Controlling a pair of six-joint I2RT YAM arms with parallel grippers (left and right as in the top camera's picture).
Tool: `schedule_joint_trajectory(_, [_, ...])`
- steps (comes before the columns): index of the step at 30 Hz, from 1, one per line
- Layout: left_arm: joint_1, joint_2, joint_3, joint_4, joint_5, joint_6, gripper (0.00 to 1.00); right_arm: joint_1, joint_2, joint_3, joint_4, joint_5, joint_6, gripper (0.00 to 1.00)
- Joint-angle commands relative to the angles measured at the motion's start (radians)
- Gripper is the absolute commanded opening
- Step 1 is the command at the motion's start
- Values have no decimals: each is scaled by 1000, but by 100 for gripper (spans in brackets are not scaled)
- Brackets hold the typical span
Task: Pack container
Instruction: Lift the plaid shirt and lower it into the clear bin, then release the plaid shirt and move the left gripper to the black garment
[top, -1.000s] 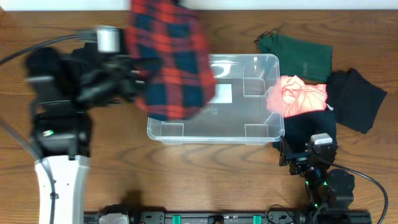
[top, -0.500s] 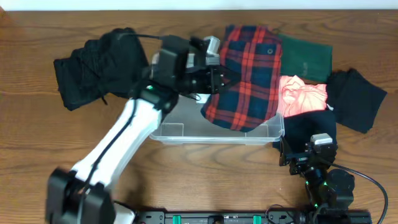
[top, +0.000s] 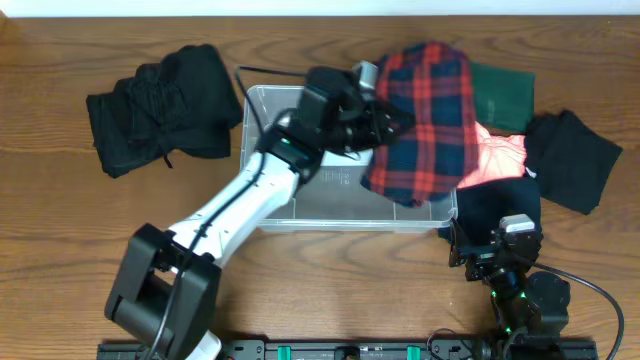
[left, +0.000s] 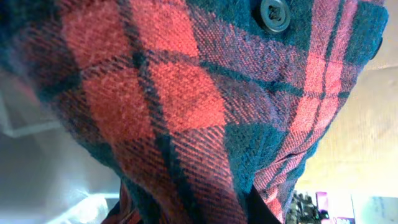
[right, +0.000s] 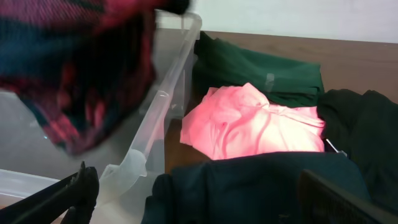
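Note:
My left gripper has the plaid garment (top: 430, 115), which still reaches past the container's end. Next it will move the garment toward the container's middle and down to its bottom.
The clear plastic container (top: 262, 210) stands mid-table; its corner shows in the right wrist view (right: 149, 134). My left gripper (top: 392, 122) is shut on a red-and-navy plaid garment (top: 430, 115), which hangs over the container's right end. The plaid fills the left wrist view (left: 186, 106) and hides the jaws. It also shows blurred in the right wrist view (right: 74, 68). My right gripper (top: 492, 250) is open and empty at the front right, just before a dark navy garment (right: 261, 186).
A black garment (top: 160, 95) lies left of the container. To the right lie a green garment (top: 505, 95), a pink one (right: 249, 121), the navy one (top: 495, 205) and another black one (top: 575, 160).
My left arm has swung the plaid garment from over the container's left end across to over its right end. The right arm has not moved.

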Motion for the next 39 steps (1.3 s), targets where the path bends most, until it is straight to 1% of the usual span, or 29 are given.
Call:
schedule_joint_trajectory(1, [-34, -21, 14, 14, -47, -47, 6, -6, -5, -2, -3, -1, 9, 99])
schedule_joint_trajectory(6, [-32, -20, -44, -15, -89, -34, 6, -6, -5, -2, -3, -1, 9, 99])
schedule_joint_trajectory(9, [-16, -19, -104, -55, -155, 27, 6, -6, -5, -2, -3, -1, 9, 99])
schedule_joint_trajectory(12, [9, -17, -173, -53, -200, 50, 6, -6, -5, -2, -3, -1, 9, 99])
schedule_joint_trajectory(16, [50, -2, -236, -58, -206, 144, 6, -6, -5, -2, -3, -1, 9, 99])
schedule_joint_trajectory(19, [66, 7, -254, -88, -207, 188, 7, -6, -5, -2, -3, -1, 9, 99])
schedule_joint_trajectory(21, [69, 13, -254, -119, -211, 257, 8, -6, -5, -2, -3, -1, 9, 99])
schedule_joint_trajectory(25, [69, 14, -254, -198, -288, 327, 17, -6, -5, -2, -3, -1, 9, 99])
schedule_joint_trajectory(29, [69, 14, -254, -274, -384, 386, 40, -6, -5, -2, -3, -1, 9, 99])
schedule_joint_trajectory(31, [72, 13, -254, -275, -389, 422, 48, -6, -5, -2, -3, -1, 9, 99])
schedule_joint_trajectory(32, [73, 11, -251, -275, -390, 430, 54, -6, -5, -2, -3, -1, 9, 99])
schedule_joint_trajectory(35, [79, 9, -228, -291, -390, 482, 54, -6, -5, -2, -3, -1, 9, 99])
schedule_joint_trajectory(39, [96, 7, -163, -363, -390, 508, 55, -6, -5, -2, -3, -1, 9, 99])
